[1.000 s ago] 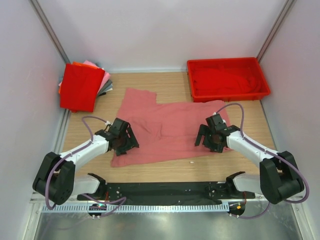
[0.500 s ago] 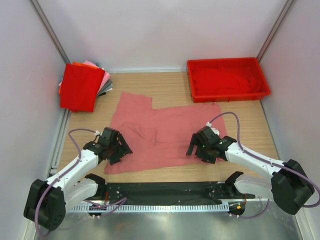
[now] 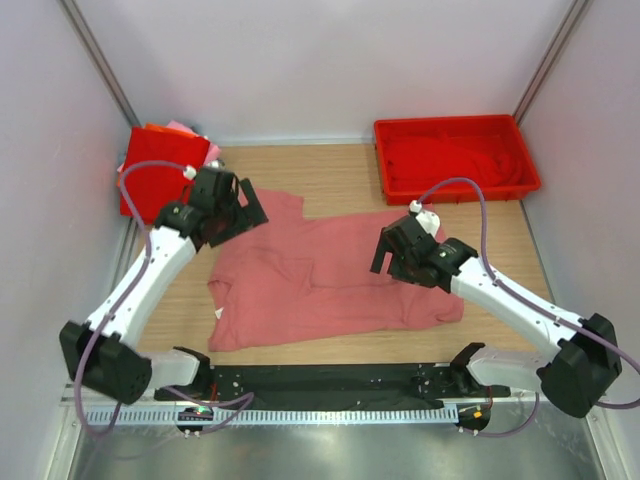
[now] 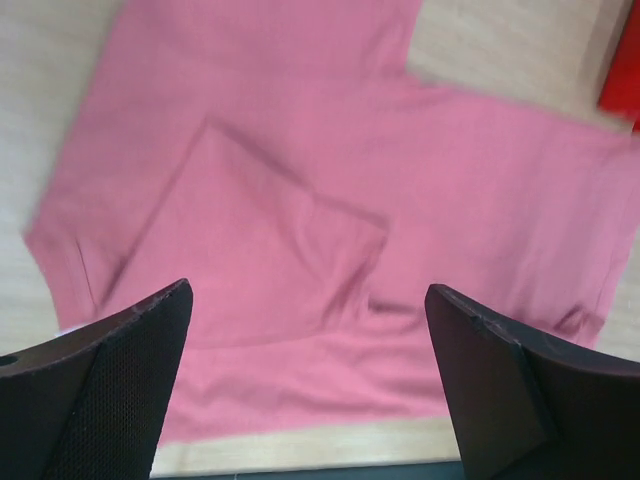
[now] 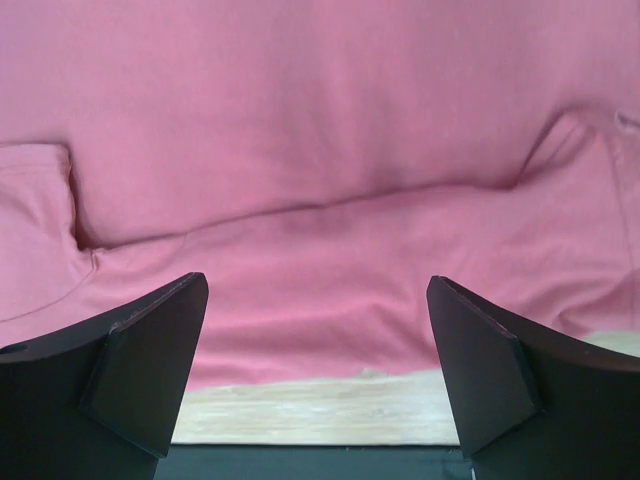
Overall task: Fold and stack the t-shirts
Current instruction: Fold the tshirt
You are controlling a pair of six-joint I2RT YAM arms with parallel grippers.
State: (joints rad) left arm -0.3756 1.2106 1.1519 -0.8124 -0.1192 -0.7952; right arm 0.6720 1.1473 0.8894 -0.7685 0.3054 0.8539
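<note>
I will move my left gripper outward next and lower it onto the sleeve's far hem [image 3: 263,191], at the hem's end by the folded stack, because that hem sticks out flat.
A dusty salmon-pink t-shirt [image 3: 330,280] lies spread and wrinkled on the wooden table, one sleeve flap doubled over onto its body [image 4: 250,250]. My left gripper [image 3: 225,205] hovers open above the shirt's far left corner, with nothing between its fingers [image 4: 110,380]. Over the shirt's right half my right gripper [image 3: 405,250] also stands open and empty, the cloth [image 5: 320,150] lying below it. A stack of folded t-shirts [image 3: 145,180], bright red on top, sits at the back left.
A rigid red tray [image 3: 452,122] at the back right holds crumpled red cloth [image 3: 450,160]; its corner shows in the left wrist view [image 4: 625,70]. A black bar [image 3: 320,380] runs along the near edge. Side walls close in the table.
Both grippers drew the shirt's near edge toward the front, then rose and moved back over it. The left jaws opened wider and that arm swung to the far left.
</note>
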